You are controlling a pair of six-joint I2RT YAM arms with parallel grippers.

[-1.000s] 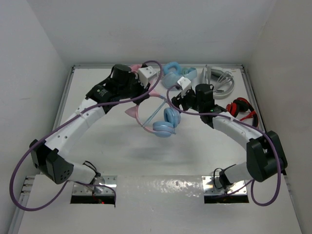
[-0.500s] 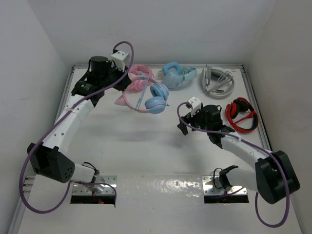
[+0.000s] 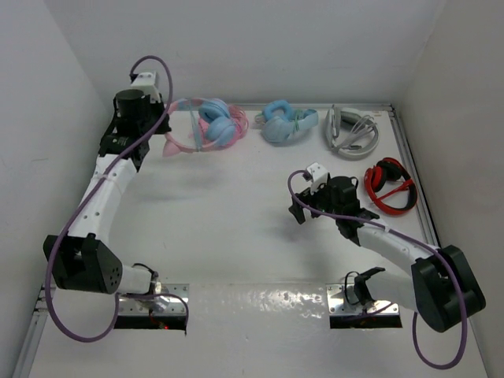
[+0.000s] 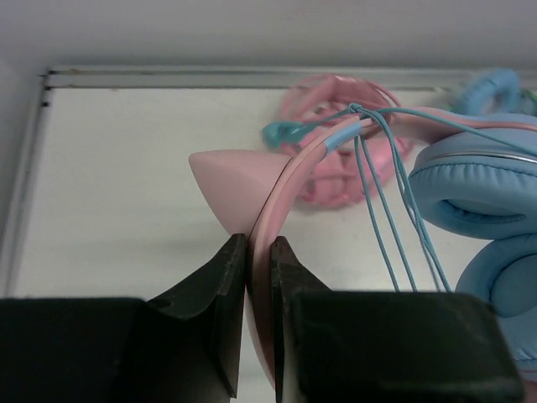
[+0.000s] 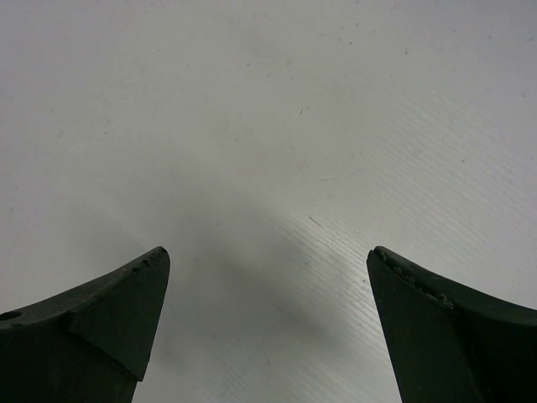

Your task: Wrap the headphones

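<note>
The ear cups overhang the all-pink headphones, so I will next move my left gripper to the left in the top view, then down toward the table's bare back corner [image 3: 154, 137] [image 4: 134, 147].
The headphones [image 3: 206, 132] have a pink cat-eared headband [image 4: 289, 172], light blue ear cups [image 4: 470, 180] and a thin blue cable [image 4: 379, 210] wound round the band. They hang at the back left of the table, just in front of the all-pink headphones [image 3: 235, 118]. My left gripper [image 3: 160, 134] is shut on the pink headband [image 4: 258, 252], right beside a cat ear [image 4: 228, 178]. My right gripper [image 3: 299, 208] is open and empty over bare table [image 5: 268, 168], right of the middle.
All-light-blue headphones [image 3: 287, 123] and grey-white headphones [image 3: 352, 131] lie along the back edge. Red-and-black headphones [image 3: 389, 184] lie at the right, next to my right arm. A raised rim [image 3: 409, 165] borders the table.
My left arm has carried the headphones from the middle to the back left. My right gripper let go, drew back toward the right of the middle, then held still.
</note>
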